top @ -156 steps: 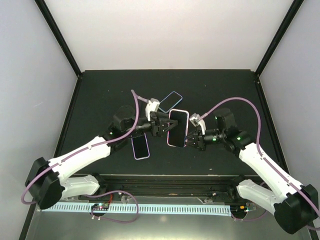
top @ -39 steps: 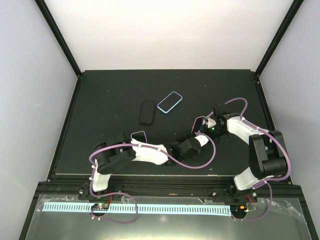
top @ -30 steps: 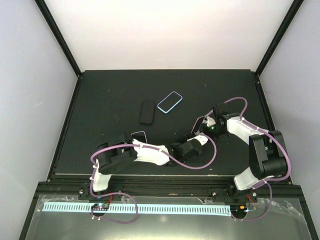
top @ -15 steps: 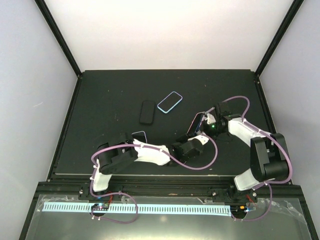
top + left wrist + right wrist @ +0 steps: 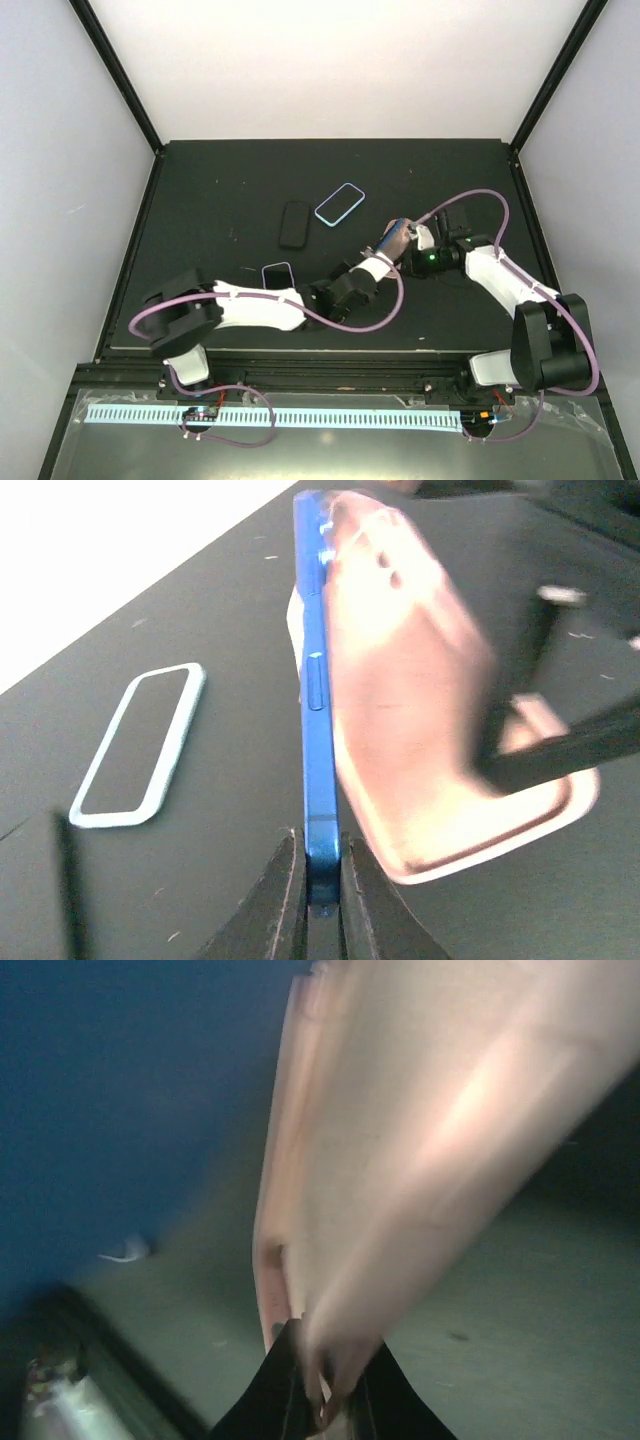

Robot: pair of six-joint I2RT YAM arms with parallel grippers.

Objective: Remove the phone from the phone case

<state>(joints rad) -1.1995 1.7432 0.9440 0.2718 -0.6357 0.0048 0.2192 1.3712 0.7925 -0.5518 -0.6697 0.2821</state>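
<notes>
My right gripper will next pull away from the blue phone (image 5: pixel 317 680), then move outward and down onto the empty mat, because the pink phone case (image 5: pixel 394 236) clings only near its top.
A blue phone (image 5: pixel 317 680) stands on edge in the left wrist view, and my left gripper (image 5: pixel 320 875) is shut on its lower end. Its pink phone case (image 5: pixel 420 730) is swung off to the right of it, joined only near the top. My right gripper (image 5: pixel 328 1395) is shut on that pink phone case (image 5: pixel 400 1140), with the blue phone (image 5: pixel 110 1090) blurred at left. From above, the phone and case (image 5: pixel 394 236) hang right of the mat's centre between my left gripper (image 5: pixel 383 252) and my right gripper (image 5: pixel 408 258).
A phone in a light-blue case (image 5: pixel 339 204) lies at the back centre, a black phone (image 5: pixel 294 224) just left of it. A phone with a pale rim (image 5: pixel 277 274) lies beside my left forearm. The light-blue case (image 5: pixel 140 745) also shows left of the blue phone.
My left gripper has shut on the blue phone's end. Both grippers have come down and moved to the right, and the case has swung away from the phone.
</notes>
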